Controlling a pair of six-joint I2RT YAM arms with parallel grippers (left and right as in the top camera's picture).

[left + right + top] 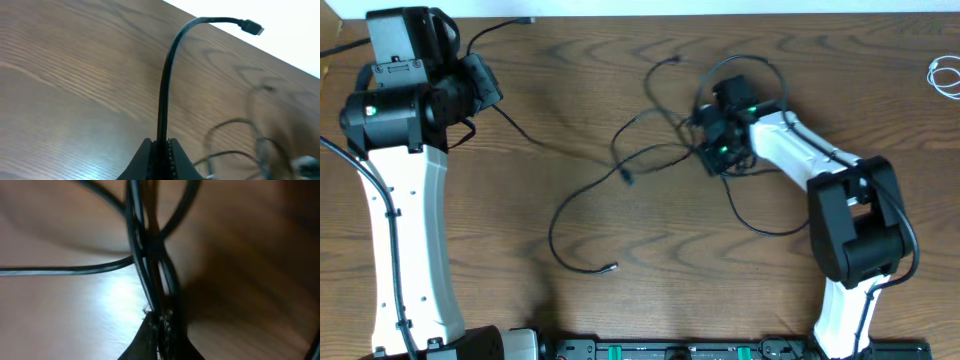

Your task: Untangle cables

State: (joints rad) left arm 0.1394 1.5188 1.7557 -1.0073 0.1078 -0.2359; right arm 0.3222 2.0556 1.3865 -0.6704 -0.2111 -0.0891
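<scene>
Next, my left gripper should pull the held cable toward the left in the overhead view over bare wood and release it, as the cable still runs into the tangle.
A tangle of thin black cables [665, 150] lies on the wooden table, bunched under my right gripper [703, 130]. One loop trails left to a plug end [611, 267]. In the right wrist view, my right gripper [161, 320] is shut on a bundle of black cable strands [142, 255]. My left gripper [488, 88] is at the far left, shut on one black cable [165, 90]. That cable's plug end [251, 26] sticks up beyond the left gripper [162, 147]. A small white cable [946, 74] lies coiled at the far right edge.
The table's far edge [620, 8] runs just behind the left gripper. A black equipment strip [670, 350] lines the front edge between the two arm bases. The right arm's body [850, 225] stands at the front right.
</scene>
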